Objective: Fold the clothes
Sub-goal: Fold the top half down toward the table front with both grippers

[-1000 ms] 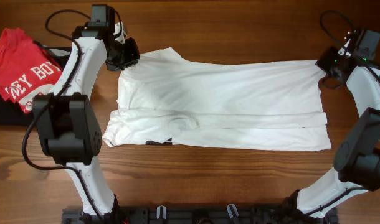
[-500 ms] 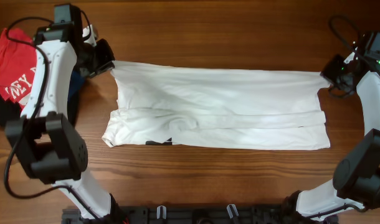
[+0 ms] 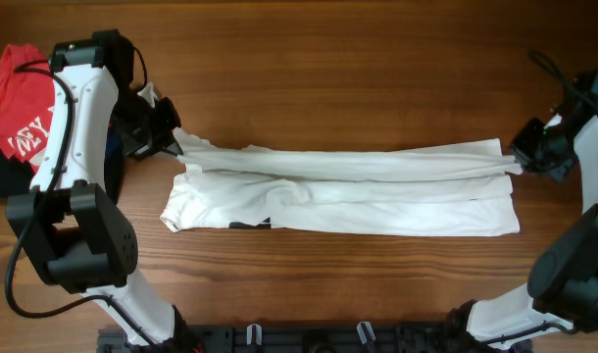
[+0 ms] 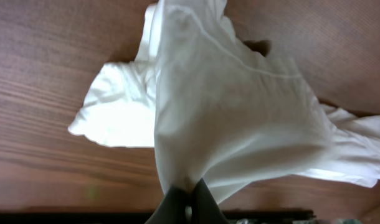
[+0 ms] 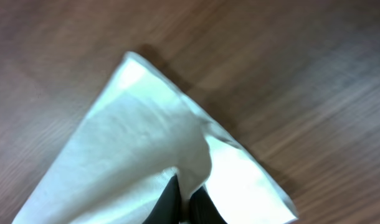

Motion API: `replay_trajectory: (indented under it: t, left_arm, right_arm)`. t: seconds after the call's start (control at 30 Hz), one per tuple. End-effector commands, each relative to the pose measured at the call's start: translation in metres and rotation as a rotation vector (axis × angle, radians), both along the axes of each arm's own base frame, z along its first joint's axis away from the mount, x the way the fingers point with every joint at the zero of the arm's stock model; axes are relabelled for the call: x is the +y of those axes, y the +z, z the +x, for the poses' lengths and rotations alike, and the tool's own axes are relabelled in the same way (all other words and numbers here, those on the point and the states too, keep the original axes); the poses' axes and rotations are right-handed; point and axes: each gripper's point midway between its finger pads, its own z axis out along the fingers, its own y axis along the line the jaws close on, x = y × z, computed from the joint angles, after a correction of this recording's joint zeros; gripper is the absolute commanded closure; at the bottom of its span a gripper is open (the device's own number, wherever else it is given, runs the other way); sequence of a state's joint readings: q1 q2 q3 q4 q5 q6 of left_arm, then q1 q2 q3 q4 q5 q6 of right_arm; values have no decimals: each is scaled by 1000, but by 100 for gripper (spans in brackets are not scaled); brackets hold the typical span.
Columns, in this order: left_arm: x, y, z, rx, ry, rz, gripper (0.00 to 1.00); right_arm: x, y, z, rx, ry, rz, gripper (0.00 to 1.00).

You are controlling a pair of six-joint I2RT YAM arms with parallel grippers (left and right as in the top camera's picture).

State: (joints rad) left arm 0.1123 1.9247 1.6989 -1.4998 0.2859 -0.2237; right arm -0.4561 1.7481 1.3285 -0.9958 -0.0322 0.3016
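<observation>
Next, my left gripper draws back and down to the T-shirt's near edge by the black print [image 3: 195, 225] [image 4: 129, 140] and releases the T-shirt's corner. The raised piece of cloth hangs short of that edge.
The white T-shirt [image 3: 377, 201] lies across the middle of the wooden table, folded lengthwise. A bit of its black print shows at the front left edge [image 3: 248, 225]. My left gripper [image 3: 174, 140] is shut on the shirt's far left corner and holds it off the table. My right gripper [image 3: 520, 154] is shut on the far right corner. The far edge hangs taut between them as a raised band. In the left wrist view the cloth [image 4: 240, 112] fans out from the closed jaws [image 4: 189, 194]. The right wrist view shows cloth [image 5: 134, 143] pinched in the jaws [image 5: 182, 200].
A red shirt with white lettering [image 3: 20, 108] lies at the far left on dark folded garments [image 3: 0, 176]. The arm bases stand along the front edge [image 3: 309, 338].
Both grippers have moved toward the front, carrying the shirt's far edge up and over the near half. The flat far panel has become a narrow raised band.
</observation>
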Motion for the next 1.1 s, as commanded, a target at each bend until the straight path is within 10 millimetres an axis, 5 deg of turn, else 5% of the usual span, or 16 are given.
replay_trajectory:
  t: [0.0, 0.43, 0.87, 1.07]
  left_arm:
    - [2, -2, -11, 15, -46, -5, 96]
    - [-13, -50, -79, 262, -106, -47, 96]
    - [7, -63, -91, 316, -84, 92, 96]
    - [7, -63, -90, 313, -85, 91, 79]
  right_arm:
    - [-10, 6, -15, 26, -22, -25, 96]
    - [-1, 3, -40, 134, 31, -1, 95]
    - [12, -13, -70, 245, 43, 48, 93]
    - [12, -18, -71, 245, 42, 47, 65]
